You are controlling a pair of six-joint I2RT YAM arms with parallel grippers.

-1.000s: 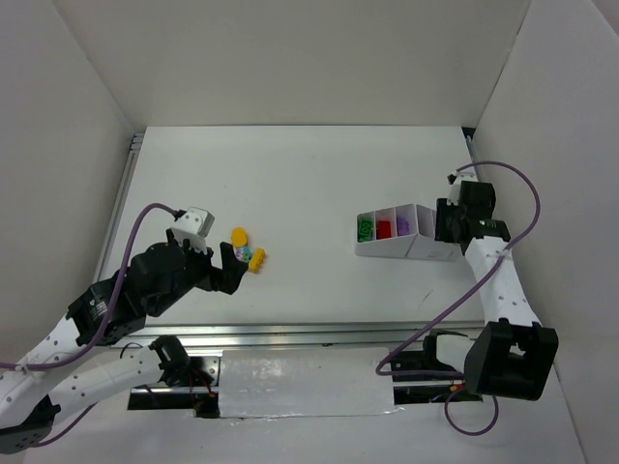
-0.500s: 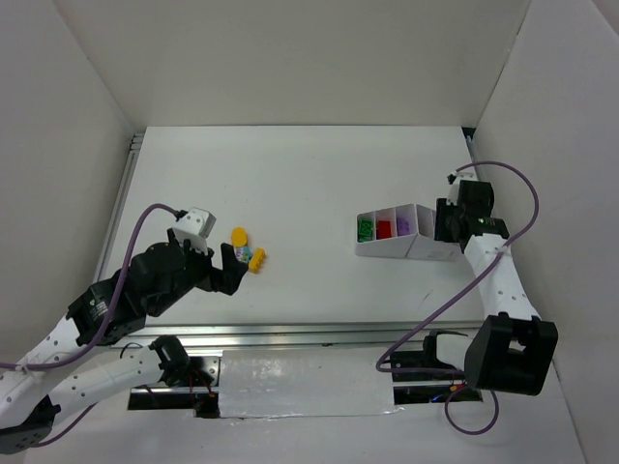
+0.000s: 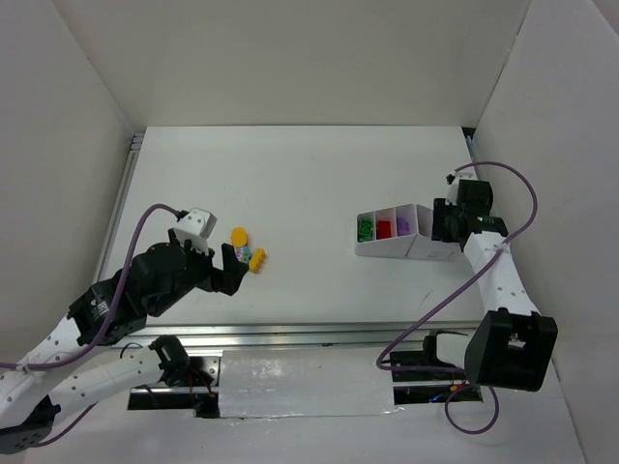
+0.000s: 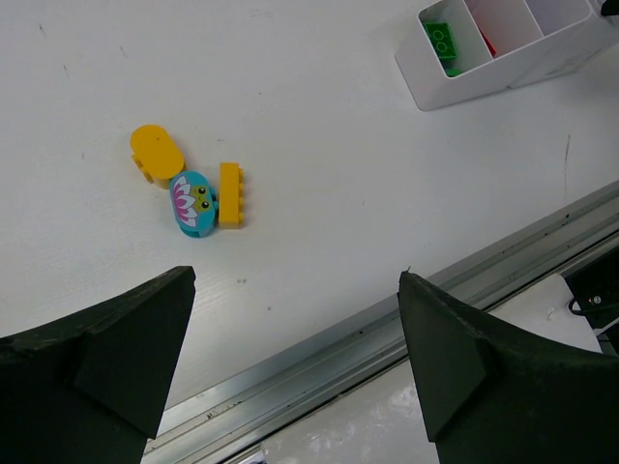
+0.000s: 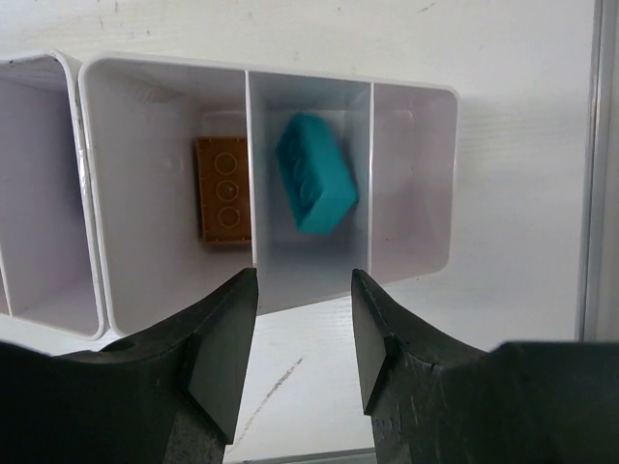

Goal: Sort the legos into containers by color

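Observation:
I will turn my left gripper as I bring it outward and down, with one finger on either side of the flower print, because yellow bricks crowd the teal oval brick [image 3: 243, 254] [image 4: 194, 204].
Three legos lie together left of centre: a yellow oval brick [image 3: 239, 235], a teal oval brick with a flower print [image 3: 244, 252] and a yellow studded brick [image 3: 257, 259]. My left gripper [image 3: 230, 271] is open and empty just on their near side; its wrist view shows them ahead of the fingers [image 4: 193, 202]. The white tray [image 3: 387, 246] stands at the right, holding green [image 3: 366, 229], red [image 3: 384, 228] and purple [image 3: 403, 224] bricks. My right gripper [image 5: 302, 290] is open and empty above the tray's right end, over a teal brick [image 5: 316, 173] and a brown brick [image 5: 223, 189] in neighbouring compartments.
A metal rail [image 4: 387, 338] runs along the table's near edge, close under my left gripper. White walls close in the table at the back and both sides. The tray's rightmost compartment [image 5: 411, 174] holds nothing.

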